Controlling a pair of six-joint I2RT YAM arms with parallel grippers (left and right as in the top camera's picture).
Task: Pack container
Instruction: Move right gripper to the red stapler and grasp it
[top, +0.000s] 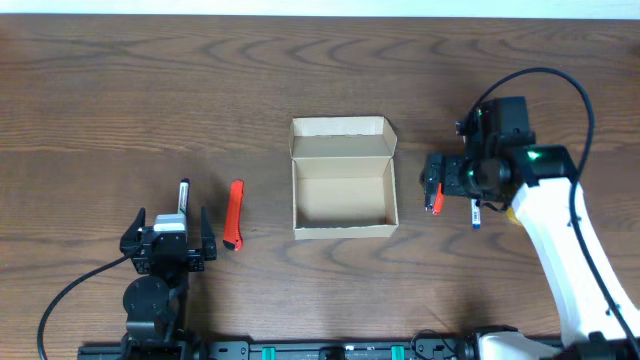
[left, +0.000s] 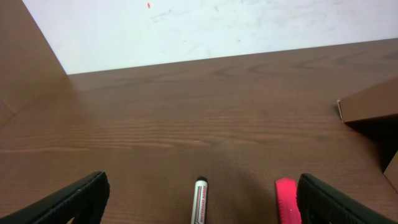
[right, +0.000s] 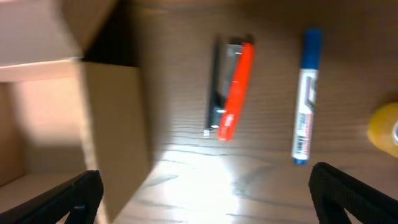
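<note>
The red-and-black stapler (top: 436, 200) (right: 231, 87) is below and points outward between the open fingers of my right gripper, so my right gripper needs to come down next around the stapler's long sides and close.
The container (top: 341, 212), a tan cardboard box, stands open at the table's middle with its flap lid (top: 340, 141) raised at the back; it looks empty. My left gripper (top: 172, 216) is open at the front left. A white marker with a black cap (left: 200, 200) lies between its fingers, untouched. A red pen-like tool (left: 286, 200) lies just outside its right finger. My right gripper (top: 431, 183) hangs open just right of the box. In the right wrist view the box wall (right: 115, 124) is at left, with a red-and-black tool (right: 232, 90) and a blue marker (right: 306, 99) ahead of the gripper (right: 205, 180).
A yellow object (right: 385, 127) lies at the right edge of the right wrist view, blurred. The right arm (top: 560, 230) reaches in from the front right corner. A corner of the box (left: 370, 106) shows at the right of the left wrist view.
</note>
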